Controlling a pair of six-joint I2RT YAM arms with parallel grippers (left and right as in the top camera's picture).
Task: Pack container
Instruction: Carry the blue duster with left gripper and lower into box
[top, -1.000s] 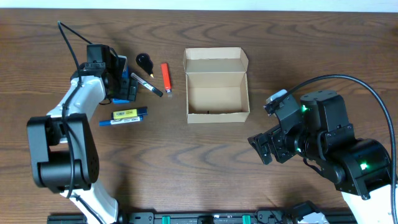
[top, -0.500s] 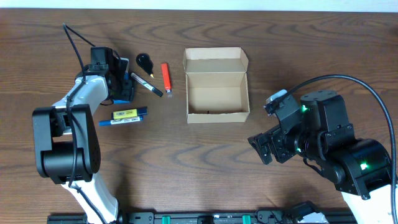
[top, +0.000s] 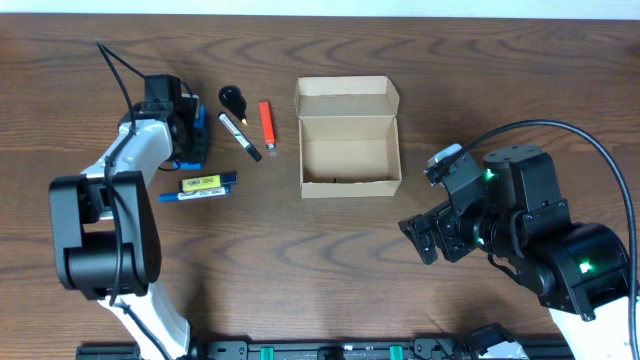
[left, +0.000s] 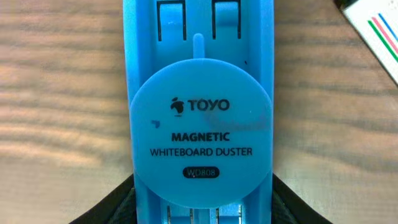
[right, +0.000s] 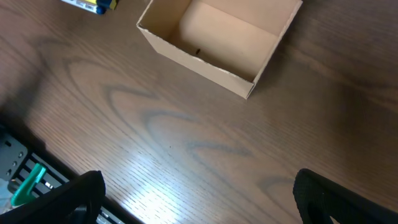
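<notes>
My left gripper lifts, moves to the right in the overhead view, turns and lowers over the near part of the box's bottom next. That part lies clear.
The container (top: 348, 140) is a tan cardboard box standing open at the table's middle, lid flap folded back; it appears again at the top of the right wrist view (right: 217, 37). A blue whiteboard duster (left: 202, 112) lies on the table at the far left (top: 199, 140). My left gripper (top: 188, 132) is down over it, black fingers (left: 118, 202) pressed against both of its long sides. My right gripper (top: 430, 235) hovers open over bare wood, right of and nearer than the box, nothing between its fingers (right: 323, 196).
Between the duster and the box lie a black marker (top: 240, 135), an orange lighter-like stick (top: 266, 122) and a small black object (top: 232, 97). A blue pen with a yellow-labelled piece (top: 200, 186) lies nearer. A rail (right: 25, 180) runs along the table's near edge.
My left gripper has closed from wide open onto the duster's sides and shifted slightly left. The black marker lies a little steeper. The right arm has not moved.
</notes>
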